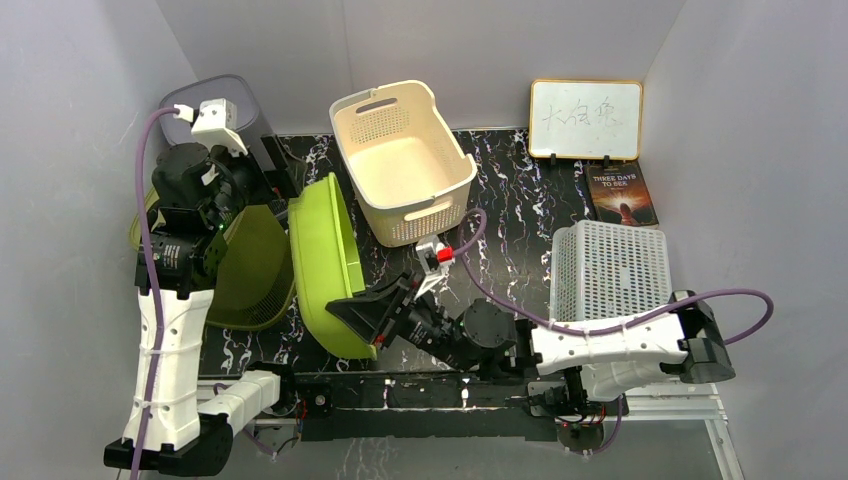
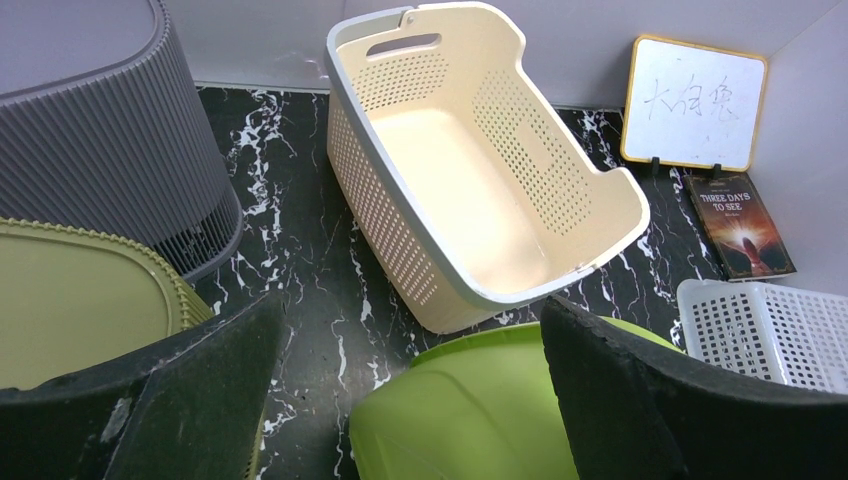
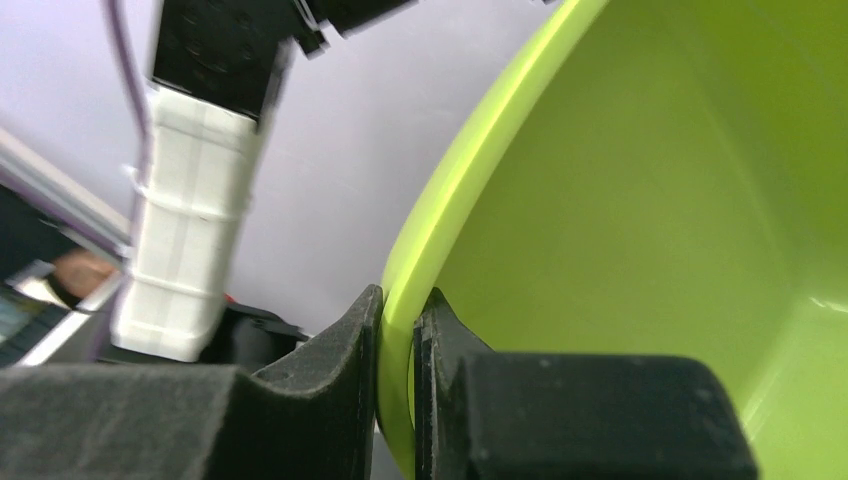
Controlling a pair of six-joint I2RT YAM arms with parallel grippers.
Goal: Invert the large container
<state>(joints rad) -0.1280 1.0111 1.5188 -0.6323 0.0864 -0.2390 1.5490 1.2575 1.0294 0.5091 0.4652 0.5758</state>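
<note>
The robot's right gripper will swing the near rim of the tub (image 1: 325, 262) toward the upturned white basket and down toward the table next, and then it will open.
The large container, a lime-green tub (image 1: 325, 262), stands tipped up on its side on the black marble table, its opening facing right. My right gripper (image 1: 374, 338) is shut on the tub's near rim; in the right wrist view the two pads (image 3: 360, 340) pinch the green rim (image 3: 440, 240) between them, with the tub's inside (image 3: 650, 200) to the right. My left gripper (image 1: 278, 172) hangs open behind the tub. In the left wrist view its fingers (image 2: 620, 390) are spread wide above the tub's outer wall (image 2: 480, 420), holding nothing.
A cream perforated basket (image 1: 405, 160) lies tilted just behind the tub. A grey ribbed bin (image 1: 225, 100) and an olive basket (image 1: 250, 270) stand at the left. An upturned white basket (image 1: 610, 270), a whiteboard (image 1: 585, 120) and a book (image 1: 622, 193) are at the right.
</note>
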